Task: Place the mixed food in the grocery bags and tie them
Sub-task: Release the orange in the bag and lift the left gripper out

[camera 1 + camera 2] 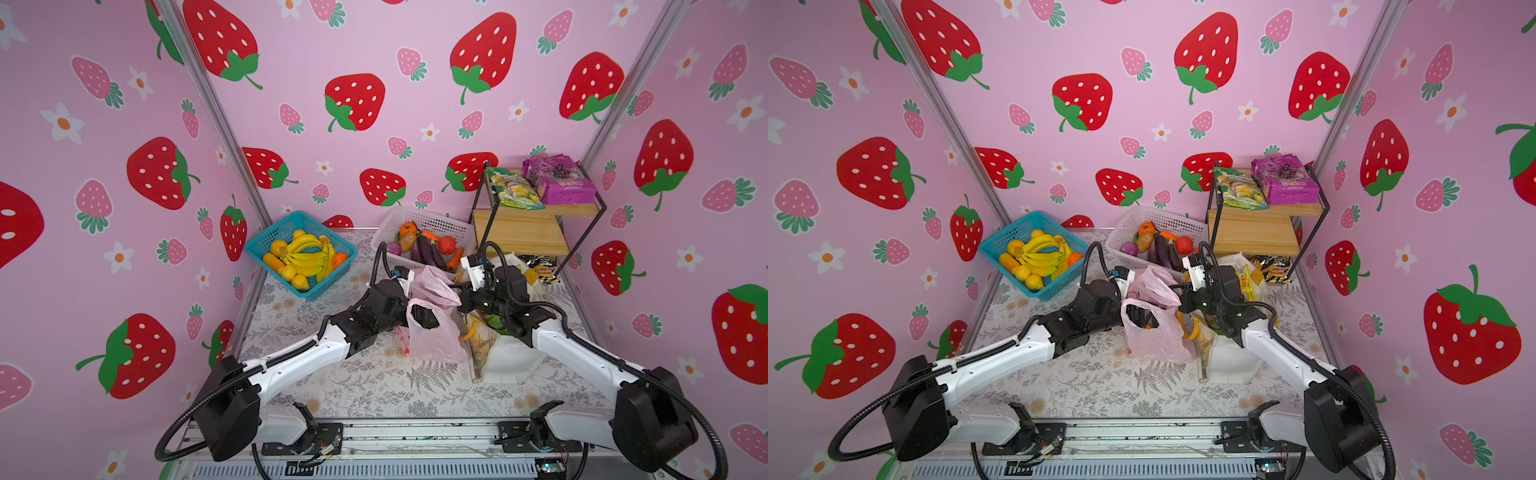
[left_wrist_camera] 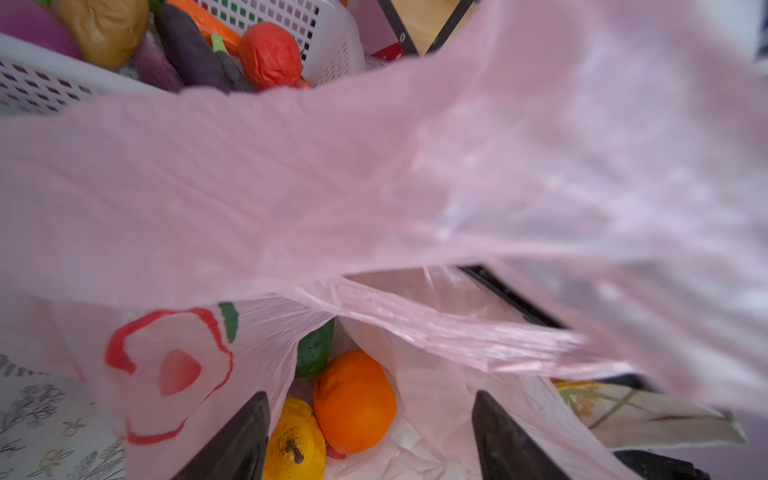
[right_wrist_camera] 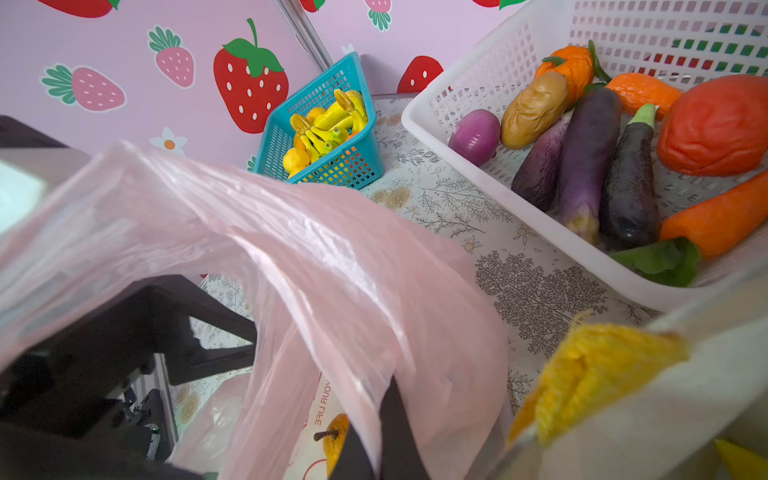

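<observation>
My right gripper lifts across the pink bag's opening (image 1: 432,296) (image 3: 280,336) toward the blue basket next and releases the bag's far handle film, as that opening lies between gripper and basket.
The pink grocery bag (image 1: 432,336) (image 1: 1154,336) stands mid-table with its handles raised. My left gripper (image 2: 370,440) (image 1: 426,318) is open inside the bag's mouth, and pink film drapes over its fingers (image 2: 511,444). Between them lie an orange fruit (image 2: 353,399), a yellow pear (image 2: 295,440) and a dark green round fruit (image 2: 313,349). My right gripper (image 3: 386,432) (image 1: 459,297) is shut on the pink bag's far handle film. The white tote (image 1: 511,357) (image 1: 1233,361) sits just right of the pink bag. A yellow packet (image 1: 1246,282) pokes out of it, partly hidden by my right arm.
A blue basket (image 1: 328,282) of bananas and citrus stands at the back left. A white basket (image 1: 432,220) of toy vegetables is behind the bags. A wooden shelf (image 1: 536,224) at the back right carries a purple packet (image 1: 559,180); a black-and-yellow packet (image 1: 538,264) lies below.
</observation>
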You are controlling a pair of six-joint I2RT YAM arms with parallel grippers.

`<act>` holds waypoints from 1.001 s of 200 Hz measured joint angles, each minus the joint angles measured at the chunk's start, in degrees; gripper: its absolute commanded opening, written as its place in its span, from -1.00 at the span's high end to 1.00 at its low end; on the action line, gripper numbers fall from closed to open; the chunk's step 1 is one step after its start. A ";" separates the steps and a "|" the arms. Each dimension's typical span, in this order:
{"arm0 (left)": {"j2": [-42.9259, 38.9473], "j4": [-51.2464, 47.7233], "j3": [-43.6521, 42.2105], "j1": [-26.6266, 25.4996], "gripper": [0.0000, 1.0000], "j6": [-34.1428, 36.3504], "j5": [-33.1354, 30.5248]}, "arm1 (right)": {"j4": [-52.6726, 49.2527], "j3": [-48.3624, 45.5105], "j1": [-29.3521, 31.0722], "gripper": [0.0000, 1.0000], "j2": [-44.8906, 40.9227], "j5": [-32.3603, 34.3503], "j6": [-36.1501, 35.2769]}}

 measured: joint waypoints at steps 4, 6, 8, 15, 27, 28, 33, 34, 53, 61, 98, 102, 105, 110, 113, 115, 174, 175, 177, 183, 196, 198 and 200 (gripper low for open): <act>-1.03 -0.52 -0.24 0.00 -0.54 0.33 -0.72 | 0.00 0.00 0.00 1.00 0.00 0.02 0.00; -1.46 -0.76 -0.35 0.00 -0.54 0.39 -1.01 | 0.00 0.00 0.00 1.00 0.00 0.02 -0.02; -2.01 -0.94 -0.52 0.00 -0.54 0.57 -1.51 | 0.00 0.00 0.00 1.00 0.00 0.04 0.00; -3.63 -1.53 -1.01 0.00 -0.55 0.83 -3.08 | 0.00 0.00 0.00 1.00 0.00 0.04 -0.02; -6.27 -3.30 -1.97 0.00 -0.56 0.85 -6.71 | 0.00 0.00 0.00 1.00 0.00 0.04 0.00; -6.40 -3.48 -2.01 0.00 -0.56 0.85 -6.95 | 0.00 0.00 0.00 1.00 0.00 0.04 0.00; -7.08 -4.31 -2.29 0.00 -0.56 0.83 -8.09 | 0.00 0.00 0.00 1.00 0.00 0.04 -0.02; -7.19 -4.35 -2.34 0.00 -0.56 0.81 -8.31 | 0.00 0.00 0.00 1.00 0.00 0.04 0.00; -7.37 -7.58 -2.80 0.13 -0.57 0.52 -11.34 | 0.00 0.00 0.00 1.00 0.00 0.04 0.00; -6.47 -8.50 -2.80 0.13 -0.55 0.17 -11.37 | 0.00 0.00 0.00 1.00 0.00 0.02 0.00; 0.09 -8.96 -3.19 -0.04 -0.15 -1.51 -7.15 | 0.00 0.00 0.00 1.00 0.00 0.02 0.02; 0.55 -8.68 -3.39 -0.11 -0.09 -1.64 -6.49 | 0.00 0.00 0.00 1.00 0.00 0.02 0.02; 0.94 -8.44 -3.56 -0.13 -0.03 -1.86 -5.95 | 0.00 0.00 0.00 1.00 0.00 0.02 0.02; 1.36 -8.37 -3.72 -0.15 0.05 -1.77 -5.14 | 0.00 0.00 0.00 1.00 0.00 0.02 0.02; 1.60 -8.26 -3.78 -0.20 0.09 -2.36 -4.66 | 0.00 0.02 0.00 1.00 0.00 0.02 0.04; 1.70 -8.26 -3.80 -0.22 0.12 -2.21 -4.35 | 0.00 0.02 0.00 1.00 0.00 0.02 0.04; 1.29 -3.98 -4.81 -0.37 0.81 -2.78 0.68 | 0.07 0.37 0.00 1.00 1.18 -0.61 1.36; 1.20 -3.96 -4.90 -0.37 0.83 -2.71 0.81 | 0.09 0.39 0.00 1.00 1.20 -0.66 1.38; 1.07 -3.93 -4.98 -0.37 0.86 -2.51 0.76 | 0.09 0.42 0.00 1.00 1.27 -0.68 1.38; 0.42 -3.54 -5.46 -0.37 0.93 -2.49 0.94 | 0.09 0.48 0.00 1.00 1.49 -0.81 1.53; -1.38 -2.84 -6.67 -0.37 1.00 -2.12 0.92 | 0.09 0.81 0.00 1.00 1.95 -0.98 1.77; -1.64 -2.78 -6.86 -0.37 1.00 -2.36 0.92 | 0.07 0.87 0.00 1.00 2.01 -0.98 1.79; -2.10 -2.58 -7.15 -0.37 1.00 -2.12 0.92 | 0.07 0.96 0.00 1.00 2.08 -0.98 1.79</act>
